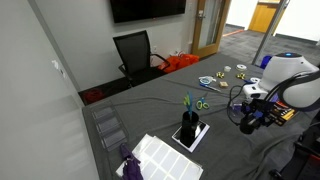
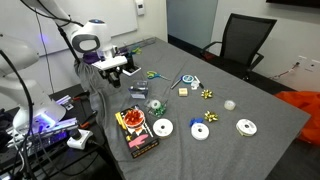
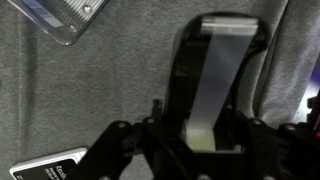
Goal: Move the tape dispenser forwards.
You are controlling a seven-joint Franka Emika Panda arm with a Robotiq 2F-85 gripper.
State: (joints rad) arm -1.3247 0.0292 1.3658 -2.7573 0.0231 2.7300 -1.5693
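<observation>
My gripper has the held tape dispenser (image 3: 215,70) in it. Next I should move it outward, low, onto the open grey cloth beside the clear plastic tray, outward of my gripper, and let go.
In the wrist view the tape dispenser (image 3: 215,70) is a dark block with a pale strip of tape running down its middle, held above the grey cloth. My gripper (image 3: 197,137) straddles its near end, and both fingers press against its sides. In both exterior views the gripper (image 1: 250,118) (image 2: 113,72) is low over the table near its edge. It hides most of the dispenser there.
A black pen holder with green-blue scissors in it and another pair of green-handled scissors (image 1: 202,103) (image 2: 152,73) are nearby. White tape rolls (image 2: 162,127) and a black box of red bows (image 2: 135,130) lie mid-table. A clear plastic tray (image 3: 60,15) and a labelled card (image 3: 50,168) lie beside the gripper.
</observation>
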